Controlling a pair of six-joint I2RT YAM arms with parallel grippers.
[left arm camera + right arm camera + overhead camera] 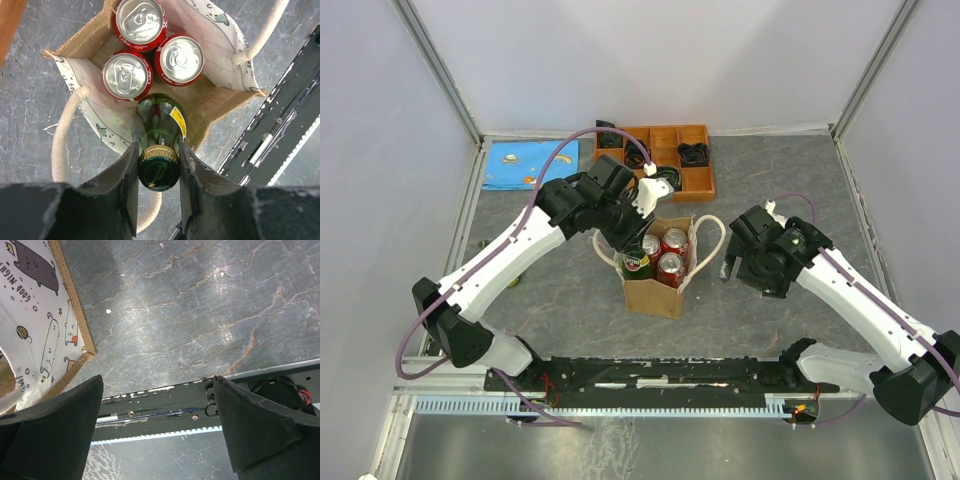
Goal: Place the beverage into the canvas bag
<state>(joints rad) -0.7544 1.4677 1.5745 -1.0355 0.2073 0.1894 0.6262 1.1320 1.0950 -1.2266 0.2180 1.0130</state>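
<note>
The bag's near corner beside the cans is free under the bottle [161,122], so my left gripper will lower the bottle there next, then release its neck.
The canvas bag [655,292] stands upright mid-table with cream rope handles. Inside it are three red cola cans [178,59] and a green glass bottle [161,122] with a dark green and gold cap. My left gripper [158,167] is shut on the bottle's neck just below the cap, right above the bag's near corner; the bottle's lower body is inside the bag. In the top view the left gripper [632,238] is over the bag's left side. My right gripper [157,390] is open and empty, just right of the bag [45,340]; in the top view it [732,268] sits by the right handle.
An orange compartment tray [699,180] with black items stands behind the bag. A blue picture card [528,164] lies at the back left. The black rail [660,375] of the arm bases runs along the near edge. Grey walls enclose the table.
</note>
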